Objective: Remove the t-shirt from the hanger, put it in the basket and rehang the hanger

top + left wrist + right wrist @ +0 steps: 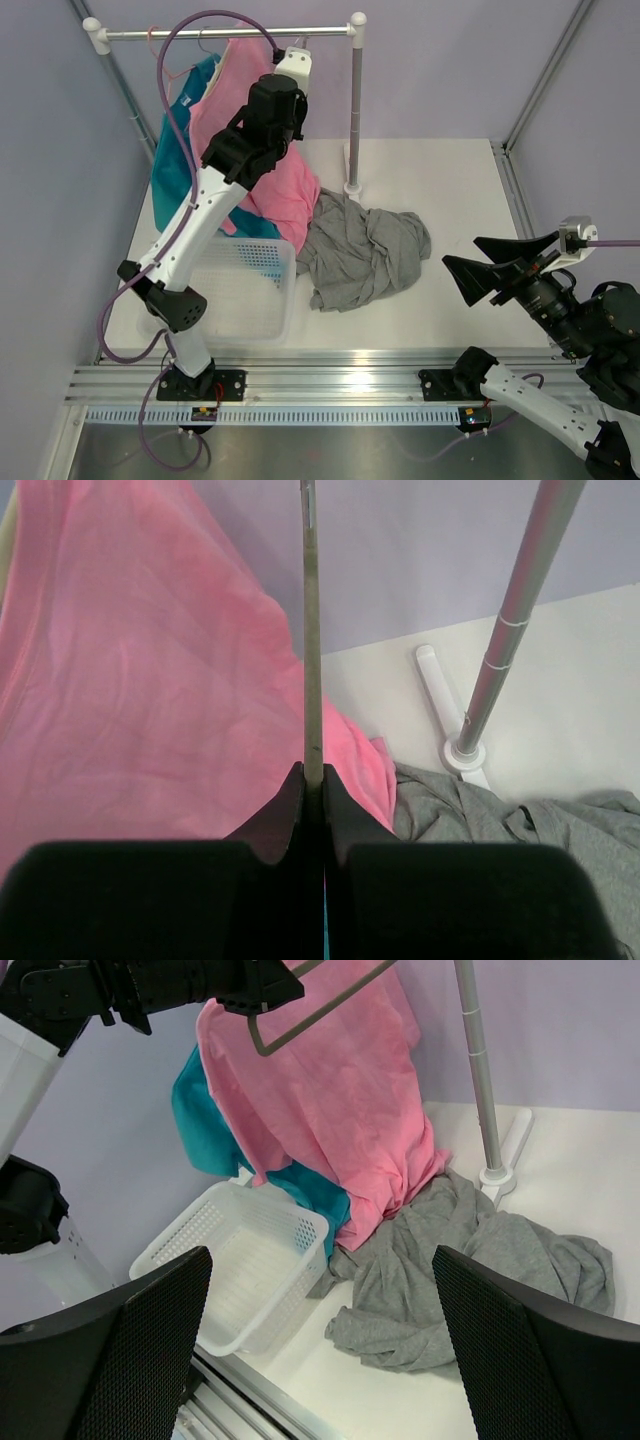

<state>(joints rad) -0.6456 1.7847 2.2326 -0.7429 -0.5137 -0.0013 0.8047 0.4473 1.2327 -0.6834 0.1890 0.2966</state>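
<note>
Next, my left gripper moves slightly toward the clothes bar near the rack post, then opens there.
The grey t-shirt lies crumpled on the white table, to the right of the basket and off the hanger; it also shows in the left wrist view and the right wrist view. My left gripper is raised near the clothes rail and shut on the thin greyish-brown hanger, which is bare in the right wrist view. My right gripper is open and empty, above the table to the right of the t-shirt, apart from it.
A pink garment and a teal-blue garment hang from the rail at the back left. The rack post stands just behind the t-shirt. A white perforated basket sits at the front left.
</note>
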